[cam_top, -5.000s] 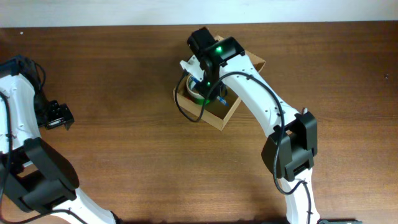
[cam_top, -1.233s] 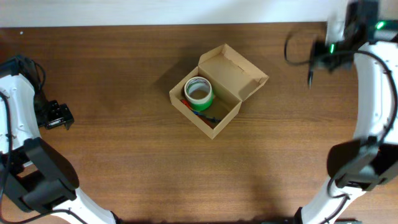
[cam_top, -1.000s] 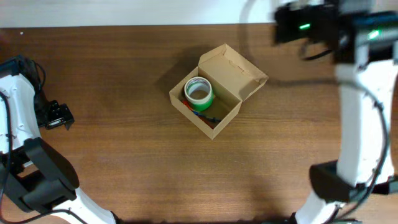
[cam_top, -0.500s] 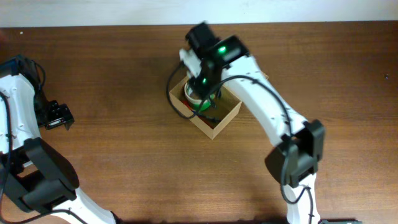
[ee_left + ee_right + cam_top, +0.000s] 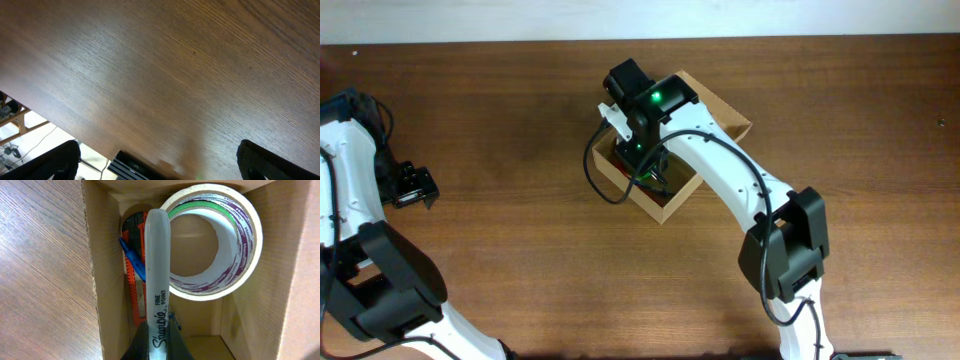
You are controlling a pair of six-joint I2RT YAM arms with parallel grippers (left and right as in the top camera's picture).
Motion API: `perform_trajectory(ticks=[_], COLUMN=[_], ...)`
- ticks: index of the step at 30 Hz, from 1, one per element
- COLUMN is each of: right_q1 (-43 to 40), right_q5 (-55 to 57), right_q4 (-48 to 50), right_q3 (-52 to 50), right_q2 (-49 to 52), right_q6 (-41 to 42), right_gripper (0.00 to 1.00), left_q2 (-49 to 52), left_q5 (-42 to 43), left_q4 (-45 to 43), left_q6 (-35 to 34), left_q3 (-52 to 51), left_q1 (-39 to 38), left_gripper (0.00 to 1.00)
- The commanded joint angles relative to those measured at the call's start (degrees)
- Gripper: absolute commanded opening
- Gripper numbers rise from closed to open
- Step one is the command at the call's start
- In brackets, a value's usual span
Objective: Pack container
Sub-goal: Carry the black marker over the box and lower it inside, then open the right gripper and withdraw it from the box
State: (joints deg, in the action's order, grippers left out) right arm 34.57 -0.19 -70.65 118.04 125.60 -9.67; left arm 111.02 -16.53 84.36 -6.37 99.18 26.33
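The part of the box beside the orange tool (image 5: 622,167) (image 5: 134,285) lies below my right gripper, to its left in the wrist view. So the gripper lowers toward the box's side and releases next.
The container (image 5: 672,203) is an open tan cardboard box at the table's centre, its flap lid (image 5: 725,112) tilted back to the right. My right gripper (image 5: 158,345) is shut on a grey Sharpie marker (image 5: 156,270) and holds it over the box opening (image 5: 102,255). Inside the box lie a roll of tape with green and purple edges (image 5: 245,240), an orange tool (image 5: 134,285) and a blue pen (image 5: 131,260). In the overhead view the right arm (image 5: 650,105) covers most of the box interior. My left gripper (image 5: 412,186) is open over bare wood at the far left.
The left wrist view shows only the wooden table surface (image 5: 165,75) and the table's edge with floor beyond it. The right arm's cable (image 5: 595,170) loops beside the box's left side.
The right arm swung away to the far right, then came back over the box, now holding the marker above the opening. The left arm has not moved.
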Motion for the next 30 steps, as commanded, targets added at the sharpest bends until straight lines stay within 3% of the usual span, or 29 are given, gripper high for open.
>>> perform_trajectory(ticks=[1, 30], right_q1=[0.35, 3.04], right_q5=[0.02, -3.67], right_q4=[0.22, 2.32], right_q3=[-0.79, -3.39], right_q2=[2.40, 5.09], right_q6=[-0.59, -0.42], right_gripper=[0.04, 0.04], left_q2=[-0.33, -0.33], left_q5=[-0.20, -0.20], left_q4=[0.02, 0.02], left_q6=[0.90, 0.90], left_q3=[-0.15, -0.15], left_q1=[0.15, 0.15], left_gripper=[1.00, 1.00])
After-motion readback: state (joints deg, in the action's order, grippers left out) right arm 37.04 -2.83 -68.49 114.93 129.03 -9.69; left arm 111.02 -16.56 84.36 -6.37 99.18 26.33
